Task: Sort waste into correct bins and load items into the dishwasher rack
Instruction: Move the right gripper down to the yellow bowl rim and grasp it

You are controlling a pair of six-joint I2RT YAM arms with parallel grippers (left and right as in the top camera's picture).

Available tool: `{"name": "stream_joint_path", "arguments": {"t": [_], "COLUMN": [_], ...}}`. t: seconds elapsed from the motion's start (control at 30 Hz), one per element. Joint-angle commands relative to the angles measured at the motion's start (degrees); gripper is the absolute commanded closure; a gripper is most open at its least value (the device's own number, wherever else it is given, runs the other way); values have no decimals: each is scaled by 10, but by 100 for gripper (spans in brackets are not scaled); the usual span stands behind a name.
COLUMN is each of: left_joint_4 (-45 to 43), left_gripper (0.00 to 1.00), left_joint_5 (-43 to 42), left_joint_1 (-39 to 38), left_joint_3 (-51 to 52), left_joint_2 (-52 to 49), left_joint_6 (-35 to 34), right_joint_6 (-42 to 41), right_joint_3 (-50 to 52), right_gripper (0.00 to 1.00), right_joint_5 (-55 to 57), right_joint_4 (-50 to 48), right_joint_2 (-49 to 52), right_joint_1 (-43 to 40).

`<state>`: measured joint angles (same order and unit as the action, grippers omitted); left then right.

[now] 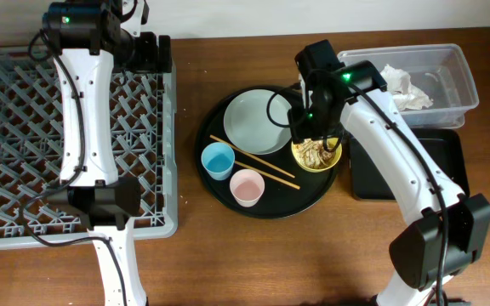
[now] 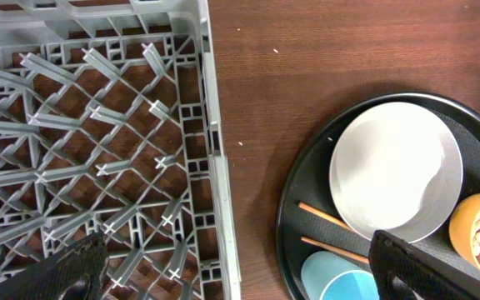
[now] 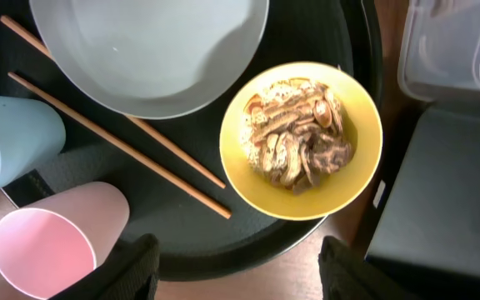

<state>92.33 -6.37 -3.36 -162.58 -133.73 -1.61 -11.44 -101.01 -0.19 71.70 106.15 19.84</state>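
The right gripper moves down onto the yellow bowl's rim beside the chopstick ends next, because that bare edge stands clear of the peanut shells and other food scraps filling the bowl's middle.
The grey dishwasher rack (image 1: 24,127) fills the left side. On a round black tray (image 1: 292,197) lie the grey-green plate (image 1: 256,121), blue cup (image 1: 218,160), pink cup (image 1: 247,187), chopsticks (image 1: 253,161) and the yellow bowl (image 3: 301,137) with tan peanut shells and other food scraps (image 3: 294,137). My right gripper (image 3: 236,275) is open and empty, above the bowl's near rim. My left gripper (image 2: 240,275) is open and empty over the rack's right edge (image 2: 215,150). The white napkin (image 1: 402,85) lies in the clear tub (image 1: 453,59). The brown wrapper is not visible.
The shallow black rectangular tray (image 1: 449,161) sits right of the round tray, below the tub. In the left wrist view, bare wood separates the rack from the plate (image 2: 394,171). The right arm crosses over the black rectangular tray.
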Motion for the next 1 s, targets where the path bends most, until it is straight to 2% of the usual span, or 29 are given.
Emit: {"name": "stream_joint_path", "arguments": {"t": [0.0,0.4,0.7,0.97], "left_joint_4": [-1,-1,-1,-1], "left_gripper": [1,1,1,1], "left_joint_5": [2,2,2,2], "left_joint_1": [2,1,0,0], "left_joint_3": [3,3,3,3], "left_joint_2": [-5,-5,-5,-5], "left_joint_6": [-5,-5,-5,-5], "right_joint_6": [33,198,235,239], "right_joint_3": [4,38,89,153], "right_gripper": [37,37,37,37], "right_joint_5": [9,9,5,-7], "right_joint_4": [-9,-11,-46,-149], "right_joint_2": [3,3,3,3], "right_joint_1": [4,4,4,4]}}
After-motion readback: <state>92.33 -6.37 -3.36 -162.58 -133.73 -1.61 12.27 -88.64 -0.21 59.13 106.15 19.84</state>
